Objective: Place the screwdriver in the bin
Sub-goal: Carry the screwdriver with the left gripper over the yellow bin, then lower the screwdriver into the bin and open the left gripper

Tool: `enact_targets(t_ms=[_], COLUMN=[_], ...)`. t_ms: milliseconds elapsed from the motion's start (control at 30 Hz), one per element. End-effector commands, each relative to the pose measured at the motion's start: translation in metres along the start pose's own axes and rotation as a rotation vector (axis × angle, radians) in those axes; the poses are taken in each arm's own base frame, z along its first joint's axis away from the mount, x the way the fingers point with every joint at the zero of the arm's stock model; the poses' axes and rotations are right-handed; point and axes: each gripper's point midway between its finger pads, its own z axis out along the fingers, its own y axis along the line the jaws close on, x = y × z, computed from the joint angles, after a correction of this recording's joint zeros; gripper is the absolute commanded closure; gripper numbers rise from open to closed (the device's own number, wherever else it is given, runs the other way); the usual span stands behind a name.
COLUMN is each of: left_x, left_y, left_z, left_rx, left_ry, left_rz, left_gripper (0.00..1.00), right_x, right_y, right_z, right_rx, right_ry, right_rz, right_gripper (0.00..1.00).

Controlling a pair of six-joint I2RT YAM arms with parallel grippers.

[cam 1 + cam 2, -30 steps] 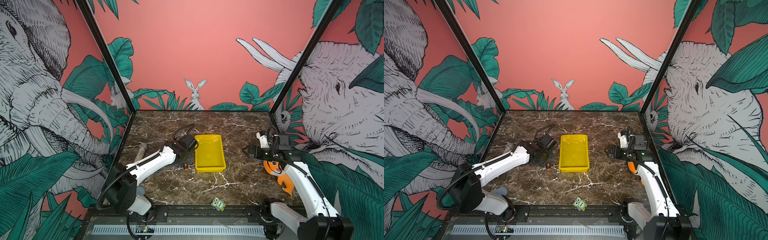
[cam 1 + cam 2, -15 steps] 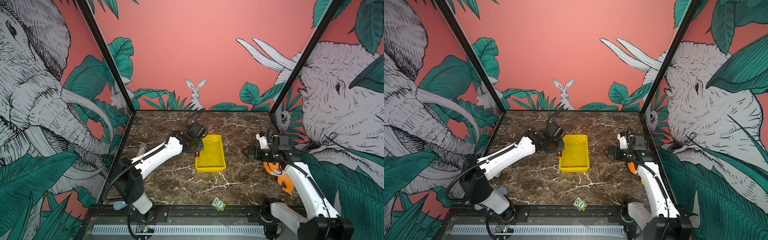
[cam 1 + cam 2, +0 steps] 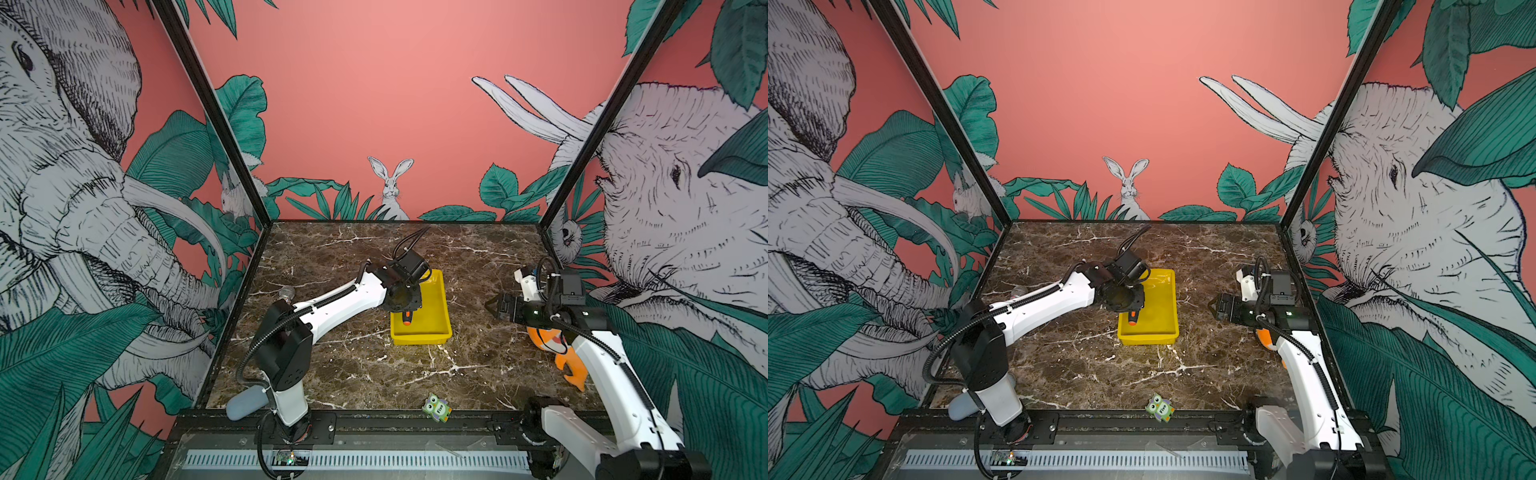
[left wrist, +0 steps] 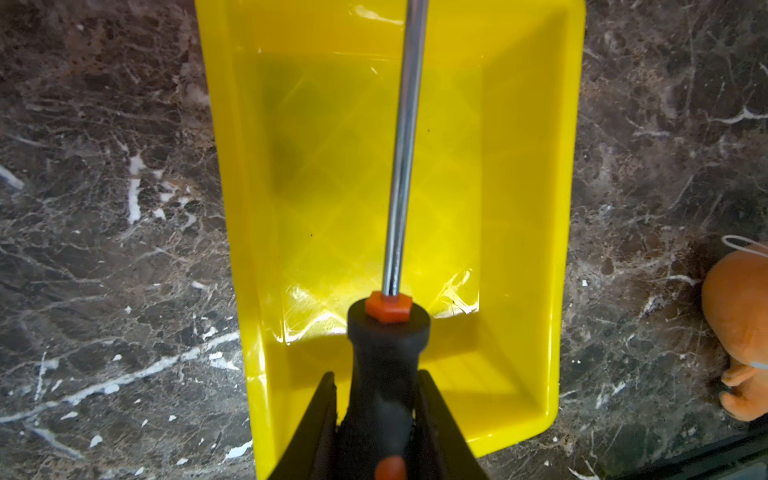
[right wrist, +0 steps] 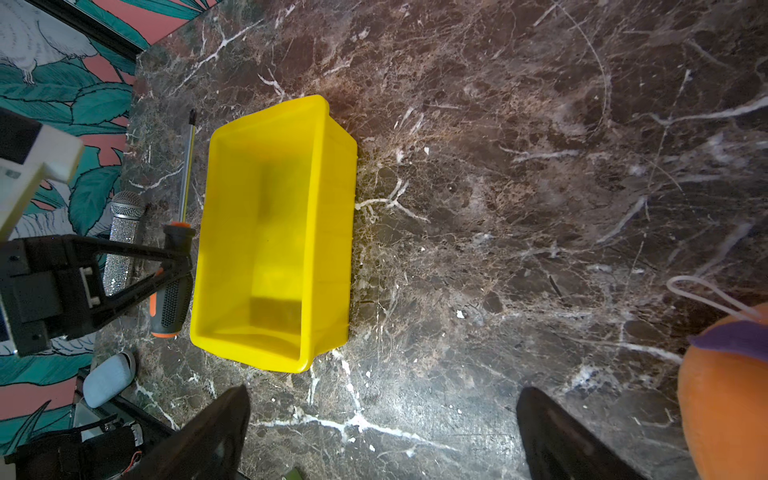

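Observation:
My left gripper will next go down between the yellow bin's sides toward its empty bottom and let go of the screwdriver's black handle, as the screwdriver lies along the bin's length.
My left gripper is shut on the black handle of the screwdriver and holds it lengthwise above the yellow bin. The metal shaft runs toward the bin's far end. In both top views the left gripper hangs over the left part of the bin. The screwdriver's orange butt points toward the front. My right gripper stands open over bare marble to the right of the bin, in both top views.
A glittery silver microphone lies by the left wall. An orange plush sits under my right arm. An owl toy stands at the front edge. A grey-blue oval object lies by the left arm's base.
My left arm has lifted the screwdriver from the table left of the bin and swung it right, over the bin. The right arm has moved only slightly.

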Motion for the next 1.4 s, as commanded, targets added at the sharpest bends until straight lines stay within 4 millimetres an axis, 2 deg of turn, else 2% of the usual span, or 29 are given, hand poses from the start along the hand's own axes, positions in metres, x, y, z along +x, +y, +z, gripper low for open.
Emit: enact_targets(t_ms=[0,433,933,1100,1167,1367], left_x=[-0.006,-0.003,0.01,0.012,0.014,0.02], left_y=[-0.013,-0.021,-0.027,-0.022,-0.02,-0.02], left_z=[-0.001,0.021,0.068,0.075,0.079,0.089], left_rx=[0.037,0.034,0.051,0.026,0.02,0.024], left_ry=[-0.003,0.051,0.12,0.127,0.133,0.158], left_rz=[0.03,0.076,0.095,0.097,0.098,0.086], left_gripper=[1.0,1.0,1.0,0.89,0.81,0.74], right_x=[0.001,0.016,0.025,0.028,0.029,0.03], right_y=[0.0,-0.006,-0.013,-0.015,-0.018,-0.021], right_z=[-0.01,-0.018,-0.012,-0.008,-0.005,0.0], right_rx=[0.021,0.066,0.084,0.083,0.088,0.092], right_ry=[-0.013,0.003,0.017,0.023,0.028,0.034], right_rz=[0.001,-0.013,-0.009,-0.005,-0.002,0.006], right_gripper=[0.0,0.0,0.0,0.0,0.01,0.0])
